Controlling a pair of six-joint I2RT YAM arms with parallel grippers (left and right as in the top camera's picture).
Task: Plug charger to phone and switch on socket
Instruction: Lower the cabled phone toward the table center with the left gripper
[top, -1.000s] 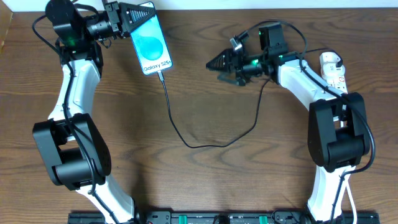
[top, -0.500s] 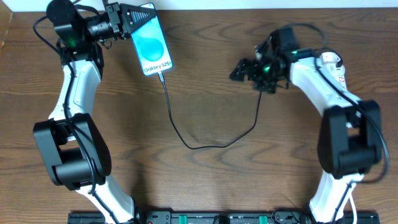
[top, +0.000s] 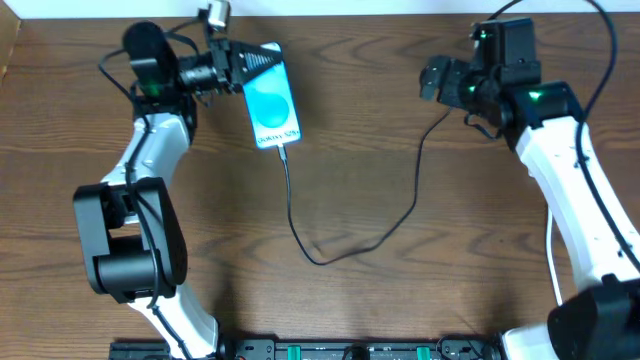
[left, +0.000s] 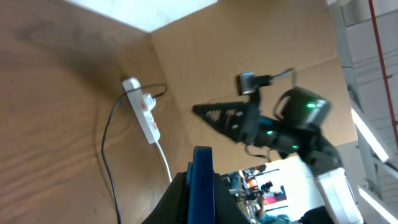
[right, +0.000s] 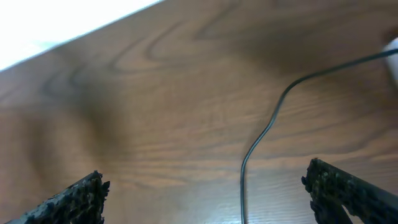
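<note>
My left gripper comes down and back onto the bare wood inside the cable's loop (top: 336, 182) next and releases the phone, as the cable (top: 300, 235) is already in the phone's lower end.
My left gripper (top: 250, 68) is shut on the top end of the phone (top: 273, 100), whose blue screen faces up at the back left. In the left wrist view the phone (left: 203, 180) shows edge-on between the fingers (left: 202, 200). The black charger cable (top: 300, 235) runs from the phone's lower end, loops toward the front, then rises to the back right. My right gripper (top: 428, 80) is open and empty above the table, with the cable (right: 267, 130) passing below its fingers (right: 211, 199). The socket (left: 142, 109) shows in the left wrist view, with the cable at its far end.
In the overhead view the right arm (top: 550, 140) covers the place where the socket lies. The socket's white cord (left: 165, 165) trails from its near end. The wooden table's (top: 420, 290) back edge meets a white wall just behind both grippers.
My right gripper has swung from the table's middle to the back right. My left gripper has carried the phone a little to the right, and the cable loop has shifted with it.
</note>
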